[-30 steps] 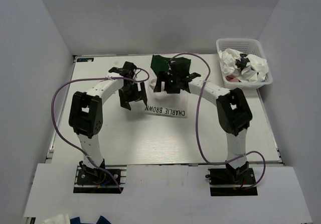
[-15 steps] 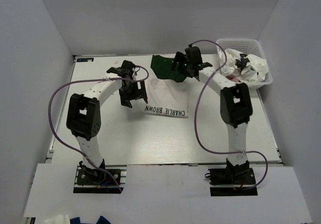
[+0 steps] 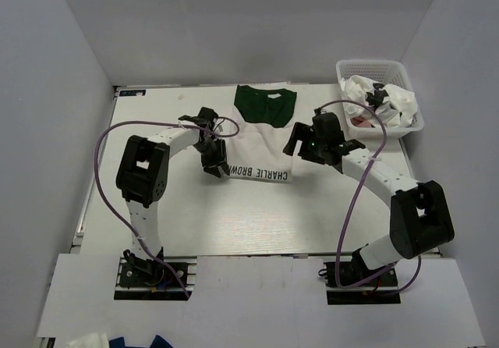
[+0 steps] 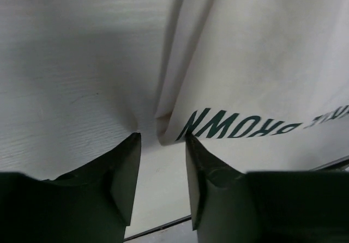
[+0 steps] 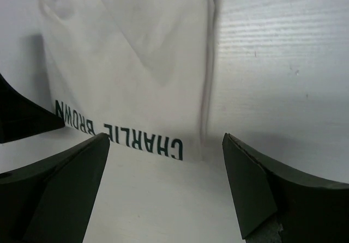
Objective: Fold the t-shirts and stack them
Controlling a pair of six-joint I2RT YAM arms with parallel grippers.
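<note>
I need to lower my right gripper and draw it back onto the white shirt's near corner beside CHARLIE (image 3: 289, 179) (image 5: 194, 155), because that corner is below my gripper and nearer my base.
A white t-shirt (image 3: 261, 143) printed CHARLIE BROWN lies folded flat mid-table. Its dark green part (image 3: 266, 104) lies flat at the back, joined to the white. My left gripper (image 3: 217, 168) is low at the white shirt's near-left corner. In the left wrist view that gripper (image 4: 163, 137) has its jaws narrowed but still apart, and the corner of the white shirt (image 4: 256, 63) sits right at the tips. My right gripper (image 3: 296, 145) hovers wide open by the near-right corner. The right wrist view shows this gripper (image 5: 166, 139) above the shirt's printed edge (image 5: 125, 63), holding nothing.
A white lattice basket (image 3: 405, 126) at the back right holds crumpled white t-shirts (image 3: 382, 100) with black print. Grey walls enclose the white table (image 3: 234, 215) on three sides. Purple cables loop from both arms.
The right arm left the green part lying flat at the back and swung across to the white shirt's right corner. The left gripper dropped to the left corner and its jaws narrowed.
</note>
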